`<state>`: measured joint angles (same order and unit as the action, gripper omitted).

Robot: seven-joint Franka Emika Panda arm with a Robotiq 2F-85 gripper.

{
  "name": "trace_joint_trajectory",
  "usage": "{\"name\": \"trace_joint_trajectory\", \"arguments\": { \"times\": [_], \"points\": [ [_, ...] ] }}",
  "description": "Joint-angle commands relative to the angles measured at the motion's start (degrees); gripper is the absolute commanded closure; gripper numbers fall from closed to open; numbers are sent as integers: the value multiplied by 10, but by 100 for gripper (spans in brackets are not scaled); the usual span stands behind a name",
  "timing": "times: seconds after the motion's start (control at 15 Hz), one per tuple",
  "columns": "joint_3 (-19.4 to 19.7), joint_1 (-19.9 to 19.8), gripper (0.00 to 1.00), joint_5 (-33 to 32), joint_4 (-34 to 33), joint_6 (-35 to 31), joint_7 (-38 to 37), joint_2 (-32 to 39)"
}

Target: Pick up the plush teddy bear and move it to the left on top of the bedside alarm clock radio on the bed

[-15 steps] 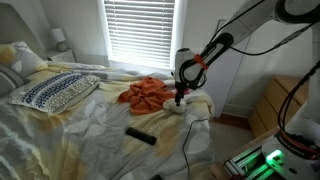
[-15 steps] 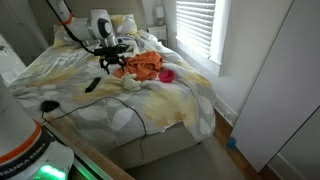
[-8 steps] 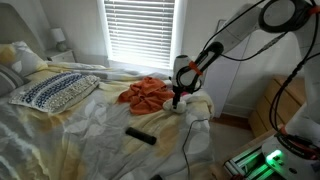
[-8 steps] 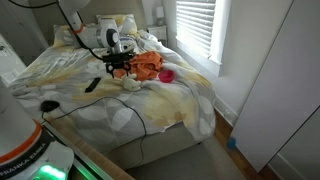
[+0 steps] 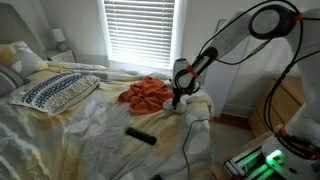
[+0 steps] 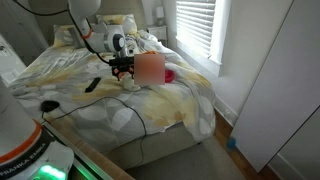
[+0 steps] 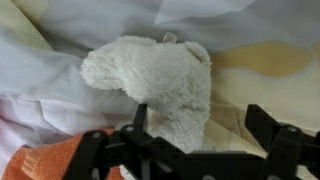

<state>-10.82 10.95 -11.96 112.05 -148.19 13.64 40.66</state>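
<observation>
The teddy bear's body comes between my gripper's fingers next as the gripper lowers a little over it, then the gripper closes.
The white plush teddy bear (image 7: 160, 75) lies on the pale sheet at the bed's edge, beside an orange cloth (image 5: 145, 93). My gripper (image 7: 200, 125) is open and low over the bear, one finger on each side, with the bear closer to the left finger in the wrist view. In both exterior views the gripper (image 5: 177, 97) (image 6: 122, 70) points down at the bear (image 6: 130, 83). A flat black device (image 5: 140, 135) lies on the sheet toward the middle of the bed and also shows in an exterior view (image 6: 91, 85).
A patterned pillow (image 5: 55, 90) lies near the head of the bed. A pink object (image 6: 168, 75) sits by the orange cloth. A black round thing with a cable (image 6: 47, 105) lies at the bed's near edge. A window with blinds (image 5: 140, 30) is behind the bed.
The arm has moved a little toward the orange cloth and lowered onto the bear. The bear and the black device have not moved.
</observation>
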Motion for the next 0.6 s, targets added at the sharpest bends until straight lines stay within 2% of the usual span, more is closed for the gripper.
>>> {"name": "trace_joint_trajectory", "arguments": {
  "times": [0.0,0.47,0.53],
  "points": [
    [6,5,0,3,-25,-6,-3,29],
    [9,5,0,6,-56,-17,-8,67],
    [7,4,16,7,-61,-17,-7,73]
  ]
}}
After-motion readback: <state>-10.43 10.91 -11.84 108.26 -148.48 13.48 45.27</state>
